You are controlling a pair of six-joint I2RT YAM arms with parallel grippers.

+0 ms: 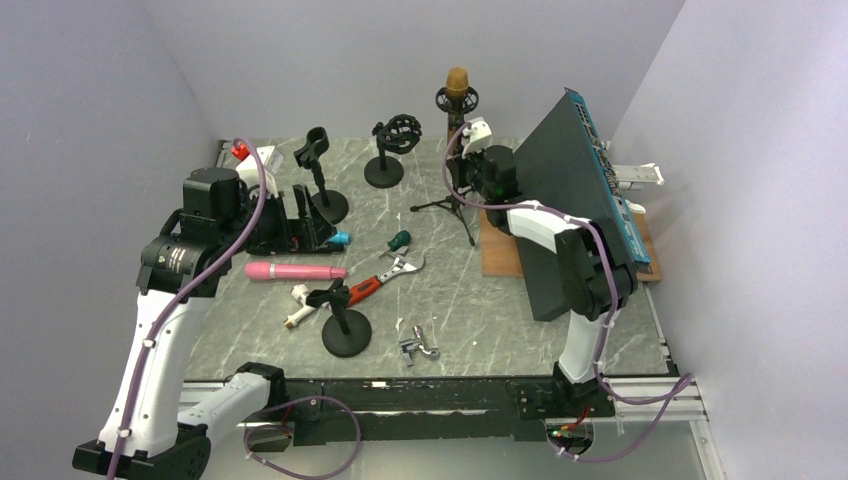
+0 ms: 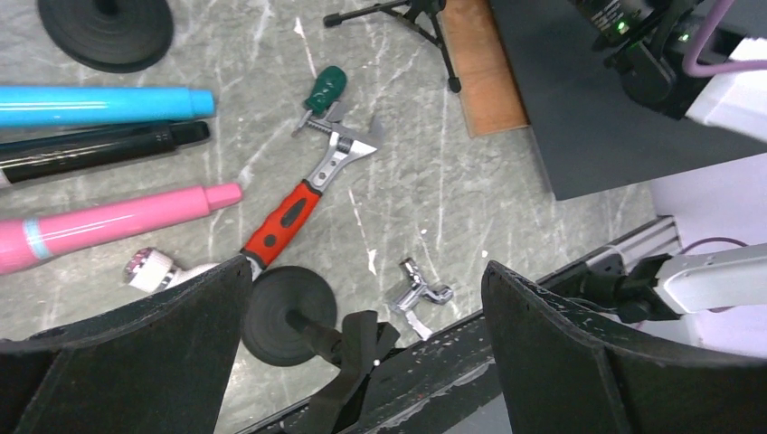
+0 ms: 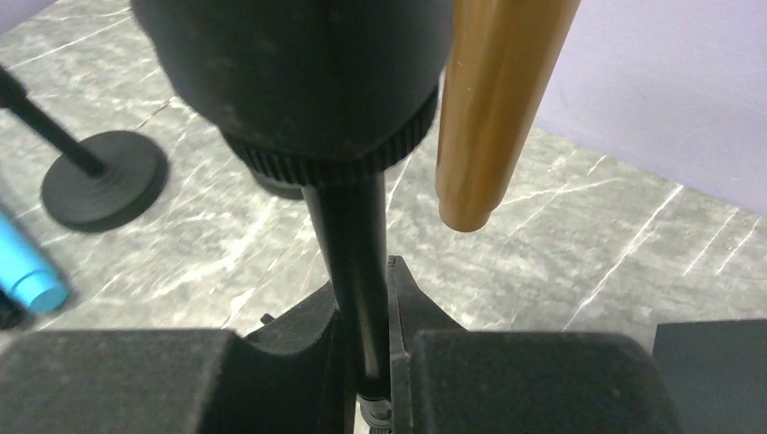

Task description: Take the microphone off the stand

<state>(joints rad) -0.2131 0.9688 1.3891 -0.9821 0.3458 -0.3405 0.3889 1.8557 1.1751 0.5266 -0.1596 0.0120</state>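
Note:
The microphone (image 1: 457,82) stands far out by the back wall, so my right gripper will draw the stand's pole (image 3: 357,244) back toward the wrench next, then open.
A gold microphone (image 1: 457,82) sits upright in the black shock mount atop a tripod stand (image 1: 447,205) at the back centre. In the right wrist view its gold body (image 3: 493,99) hangs beside the stand's black pole (image 3: 357,244). My right gripper (image 1: 466,152) is shut on that pole just under the mount, with the fingers pressed on both sides in the right wrist view (image 3: 362,303). My left gripper (image 1: 292,226) hangs open and empty over the left of the table, its jaws wide apart in the left wrist view (image 2: 364,267), far from the microphone.
A pink microphone (image 1: 295,271), a blue one (image 1: 338,239), a red-handled wrench (image 1: 385,278) and a chrome fitting (image 1: 420,345) lie on the table. Three empty stands (image 1: 345,325) (image 1: 322,180) (image 1: 392,150) stand around. A dark tilted panel (image 1: 570,190) rises beside the right arm.

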